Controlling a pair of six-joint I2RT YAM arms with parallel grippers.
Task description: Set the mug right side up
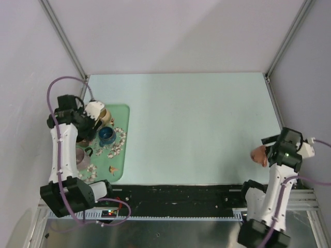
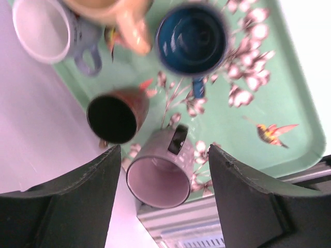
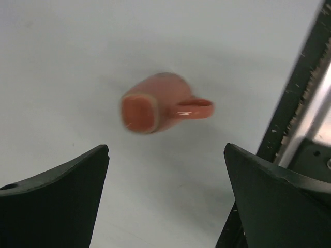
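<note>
Next, the right gripper lowers and turns until its open fingers straddle the loop handle [image 1: 265,160] [image 3: 195,109], which juts out from the terracotta mug's side below it.
The tan mug [image 1: 105,114] stands at the far end of the green tray [image 1: 122,164], and its dark inside faces up in the top view. In the left wrist view only its blurred tan body and handle [image 2: 129,31] show at the top edge. My left gripper [image 1: 87,130] hangs above the tray, open and empty [image 2: 163,206], nearer than the tan mug and apart from it. My right gripper [image 1: 270,151] is open and empty [image 3: 165,196] at the far right.
The tray [image 2: 289,103] also holds a dark blue mug [image 2: 192,39], a grey-blue mug with white inside [image 2: 41,28], a small brown cup [image 2: 116,113] and a grey mug standing upright. A terracotta mug [image 3: 155,103] lies blurred below my right gripper, base towards the camera. A black rail [image 1: 181,194] runs along the near edge.
</note>
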